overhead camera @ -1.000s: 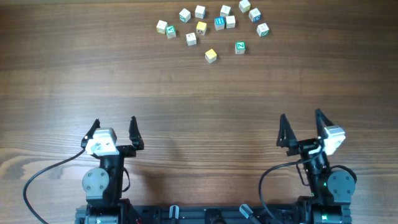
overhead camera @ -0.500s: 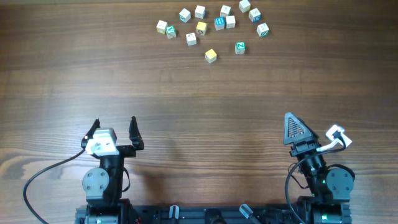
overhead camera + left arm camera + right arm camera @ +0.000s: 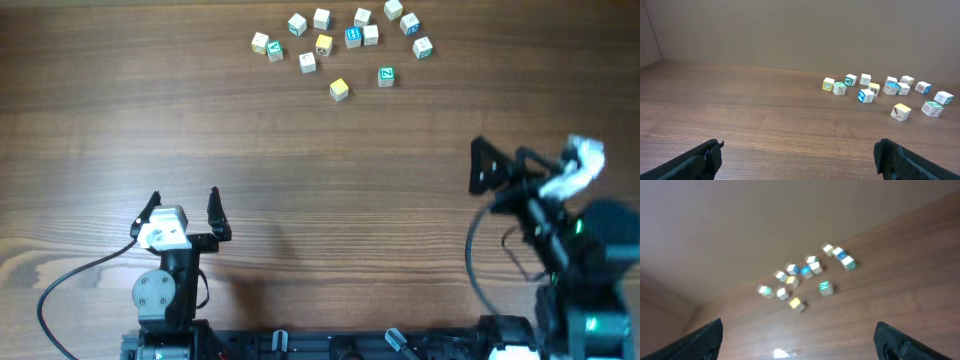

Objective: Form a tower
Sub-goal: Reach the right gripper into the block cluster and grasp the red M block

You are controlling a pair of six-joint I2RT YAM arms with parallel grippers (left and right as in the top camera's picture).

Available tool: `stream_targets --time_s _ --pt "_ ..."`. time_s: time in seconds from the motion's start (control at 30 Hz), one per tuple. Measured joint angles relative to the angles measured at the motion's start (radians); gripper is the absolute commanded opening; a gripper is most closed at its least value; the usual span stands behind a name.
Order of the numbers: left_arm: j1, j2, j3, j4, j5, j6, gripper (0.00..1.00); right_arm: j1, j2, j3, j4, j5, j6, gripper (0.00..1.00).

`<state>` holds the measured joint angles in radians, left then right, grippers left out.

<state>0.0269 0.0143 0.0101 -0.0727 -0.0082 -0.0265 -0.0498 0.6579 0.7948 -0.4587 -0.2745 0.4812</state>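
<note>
My raised right gripper should move outward and down onto the white-topped cube beside the blue-topped one, at the table's far side.
No tower is in view. Several small wooden letter cubes [image 3: 340, 40] lie singly in a loose cluster at the far side of the table, seen also from the left wrist as cubes [image 3: 880, 87]. A yellow-topped cube [image 3: 339, 89] [image 3: 900, 111] [image 3: 796, 303] sits nearest, with a teal-faced cube [image 3: 385, 76] [image 3: 825, 287] beside it. My left gripper [image 3: 184, 200] [image 3: 797, 150] rests open near the front edge, far from the cubes. My right gripper [image 3: 482, 168] [image 3: 797, 330] is raised at the right, open and empty, tilted toward the cluster.
Bare wooden table [image 3: 320, 180] stretches between both grippers and the cubes. A plain wall [image 3: 790, 30] stands behind the table's far edge. Cables and the arm bases [image 3: 165, 295] occupy the front edge.
My right arm has lifted off its rest, swung up and to the right, and its view is blurred by motion. The left arm and the cubes have stayed put.
</note>
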Motion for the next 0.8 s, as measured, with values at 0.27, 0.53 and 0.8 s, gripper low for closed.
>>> stream_targets --time_s 0.27,0.53,0.8 --pt "0.000 0.000 0.000 -0.001 0.000 0.000 1.00 0.000 0.691 0.611 -0.230 0.041 -0.167 0.99" --pt "0.000 0.000 0.000 -0.001 0.003 0.000 1.00 0.158 1.223 0.945 -0.055 0.111 -0.317 0.99" --pt "0.000 0.000 0.000 0.000 0.006 0.000 1.00 0.322 1.670 0.954 0.432 0.225 -0.351 0.99"
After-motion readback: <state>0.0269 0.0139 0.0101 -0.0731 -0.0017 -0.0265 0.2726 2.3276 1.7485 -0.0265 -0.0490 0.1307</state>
